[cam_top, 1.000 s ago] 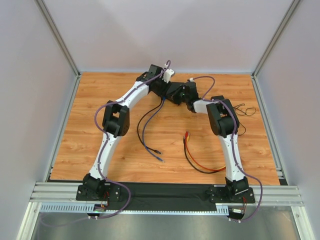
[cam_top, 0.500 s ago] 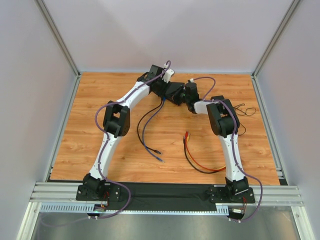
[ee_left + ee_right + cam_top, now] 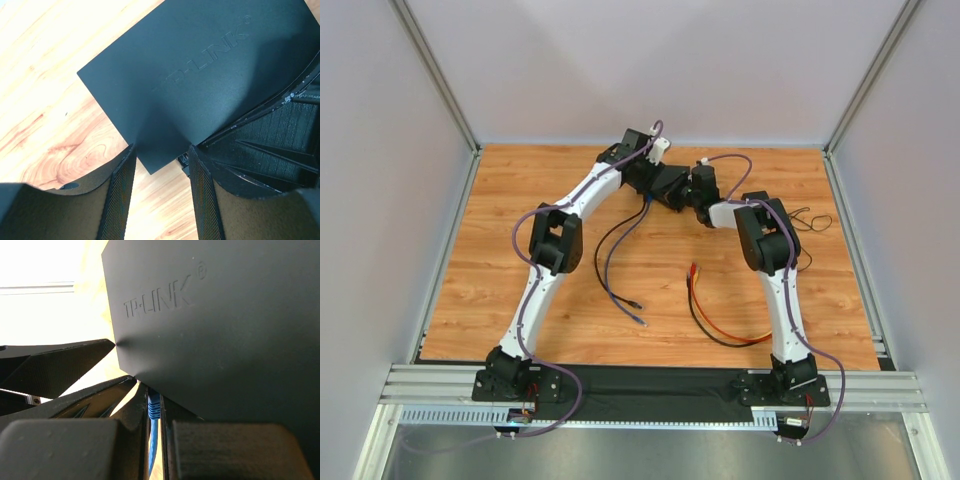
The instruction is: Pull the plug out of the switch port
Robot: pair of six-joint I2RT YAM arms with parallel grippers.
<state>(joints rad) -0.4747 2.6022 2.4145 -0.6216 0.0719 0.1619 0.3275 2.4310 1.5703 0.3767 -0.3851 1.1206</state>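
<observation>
My right gripper pulls the blue plug back to the bare tabletop by the orange cable next and releases it, because the plug still sits in the switch.
The black switch (image 3: 668,183), marked TP-LINK, is at the far middle of the table, between both grippers. It fills the left wrist view (image 3: 200,75) and the right wrist view (image 3: 225,330). My left gripper (image 3: 653,177) (image 3: 161,150) has a corner of the switch between its fingers, and both fingers touch its edges. My right gripper (image 3: 688,192) (image 3: 154,392) is shut on the blue plug (image 3: 153,406), which sits at the switch's side. Its blue cable (image 3: 620,240) runs down across the table towards me.
A black cable (image 3: 600,240) lies beside the blue one. An orange and black cable (image 3: 705,322) loops at the near right. A thin black wire (image 3: 812,220) lies at the far right. White walls stand on three sides.
The left arm's elbow has shifted slightly. Both grippers stay at the switch, which has barely moved.
</observation>
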